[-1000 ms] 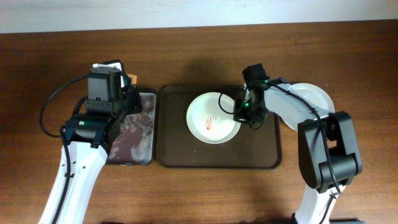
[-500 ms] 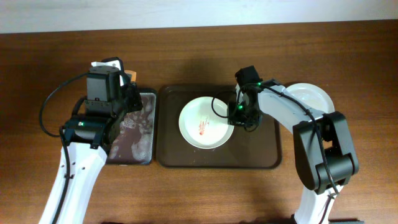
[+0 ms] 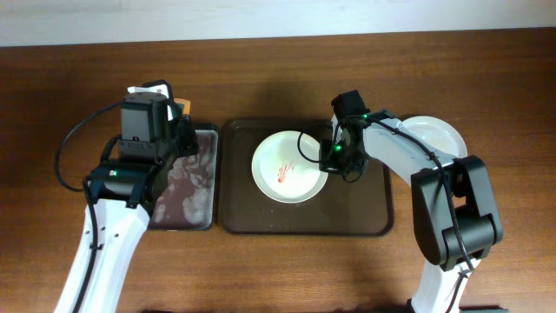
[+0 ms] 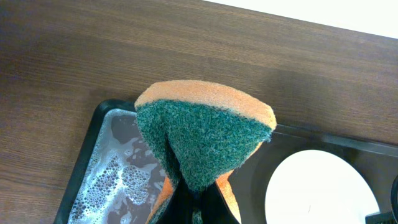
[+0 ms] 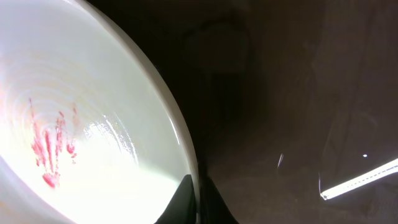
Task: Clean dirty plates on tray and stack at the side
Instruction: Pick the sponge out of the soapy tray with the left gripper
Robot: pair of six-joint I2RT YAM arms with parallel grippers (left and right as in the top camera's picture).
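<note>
Next, my left gripper will wipe the red smear, then return over the black tray [image 4: 127, 180] and lower to release the sponge [image 4: 208, 140], as the tray lies below my gripper.
A white plate [image 3: 289, 168] with a red smear in its centre lies on the dark brown tray [image 3: 365, 213]. My right gripper [image 3: 331, 157] is shut on the plate's right rim; in the right wrist view the rim [image 5: 180, 143] runs between the fingers [image 5: 198, 199], with the smear to the left. Another white plate [image 3: 434, 135] lies on the table right of the tray, partly under my right arm. My left gripper [image 4: 196, 208] is shut on a folded green-orange sponge [image 4: 208, 140], held above the black tray [image 3: 187, 187]. A third plate is not in view.
The narrow black tray holds soapy foam [image 4: 118, 180] and stands left of the brown tray. The left wrist view shows the plate's left edge [image 4: 320, 190] on the brown tray. Bare wooden table [image 3: 278, 269] surrounds both trays.
My right gripper pulled the smeared plate leftward across the brown tray, then shifted it very slightly back right. The left arm and sponge have not moved.
</note>
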